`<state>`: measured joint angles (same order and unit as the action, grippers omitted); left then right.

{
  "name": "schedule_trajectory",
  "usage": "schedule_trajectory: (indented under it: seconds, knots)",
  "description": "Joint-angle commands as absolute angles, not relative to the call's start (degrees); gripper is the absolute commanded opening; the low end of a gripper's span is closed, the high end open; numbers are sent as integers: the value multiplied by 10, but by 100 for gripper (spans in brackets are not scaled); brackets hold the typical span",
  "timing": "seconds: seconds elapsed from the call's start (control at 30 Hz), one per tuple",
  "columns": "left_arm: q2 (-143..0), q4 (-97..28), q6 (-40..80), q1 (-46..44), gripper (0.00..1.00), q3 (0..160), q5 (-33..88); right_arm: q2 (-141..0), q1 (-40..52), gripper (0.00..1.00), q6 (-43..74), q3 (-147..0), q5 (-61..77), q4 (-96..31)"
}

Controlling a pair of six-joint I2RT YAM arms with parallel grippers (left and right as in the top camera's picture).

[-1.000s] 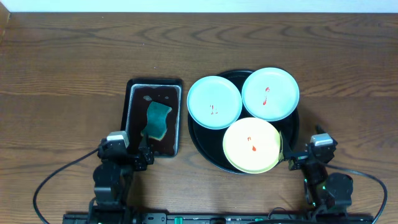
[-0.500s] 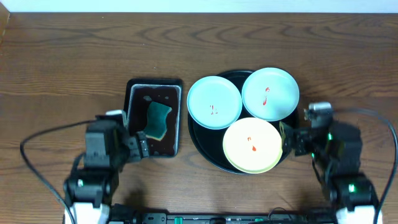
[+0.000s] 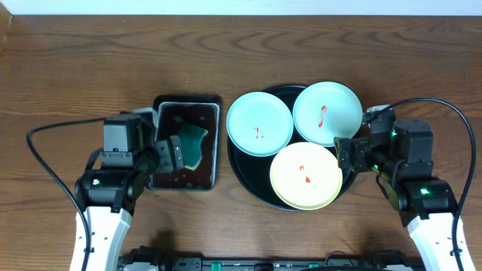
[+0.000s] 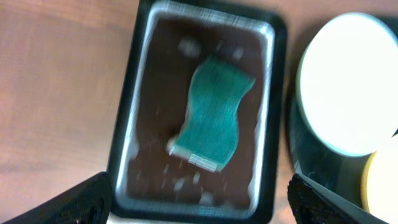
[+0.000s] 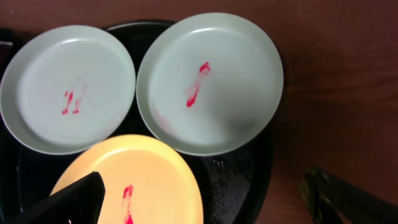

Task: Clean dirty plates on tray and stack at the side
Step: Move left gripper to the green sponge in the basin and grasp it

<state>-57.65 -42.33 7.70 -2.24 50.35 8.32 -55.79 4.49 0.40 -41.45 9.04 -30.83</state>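
My left gripper hovers well above the teal sponge. Next, it goes down, open, into the rectangular tray and brings its fingers around the sponge's near part.
Three plates lie on the round black tray (image 3: 242, 170): a mint-blue plate (image 3: 260, 123) at the left, a mint-blue plate (image 3: 327, 113) at the back right, a pale yellow plate (image 3: 305, 175) in front. Each has a red smear at its centre. In the right wrist view they show as the left mint plate (image 5: 68, 87), the right mint plate (image 5: 211, 81) and the yellow plate (image 5: 149, 180). My right gripper (image 5: 199, 202) is open above the tray's right front part, over the yellow plate's edge. My left gripper (image 4: 199, 199) is open and empty above the near end of the rectangular tray.
A rectangular metal-rimmed tray (image 3: 160, 143) with brown liquid holds a teal sponge (image 3: 193, 144), left of the black tray. In the left wrist view the sponge (image 4: 214, 112) lies in the middle of this tray (image 4: 130, 124). Wooden table (image 3: 75, 68) all around.
Both arms have risen from the table's front edge and moved forward. The left gripper now hangs over the sponge tray, the right one over the black tray's right side. The plates have not moved.
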Motion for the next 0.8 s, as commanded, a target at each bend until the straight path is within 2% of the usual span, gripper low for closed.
schedule_trajectory:
  seconds: [0.0, 0.23, 0.47, 0.77]
  knots:
    - [-594, -387, 83, -20, 90, 514, 103, -561, 53, 99, 20, -424, 100, -307]
    - [-694, -332, 82, -25, 88, 514, 90, -570, 53, 99, 26, -424, 103, -305]
    - [-826, -273, 56, -65, 76, 514, 79, -579, 53, 99, 27, -424, 112, -300]
    - [-930, -260, 57, -93, 63, 514, 79, -595, 53, 99, 27, -424, 112, -300]
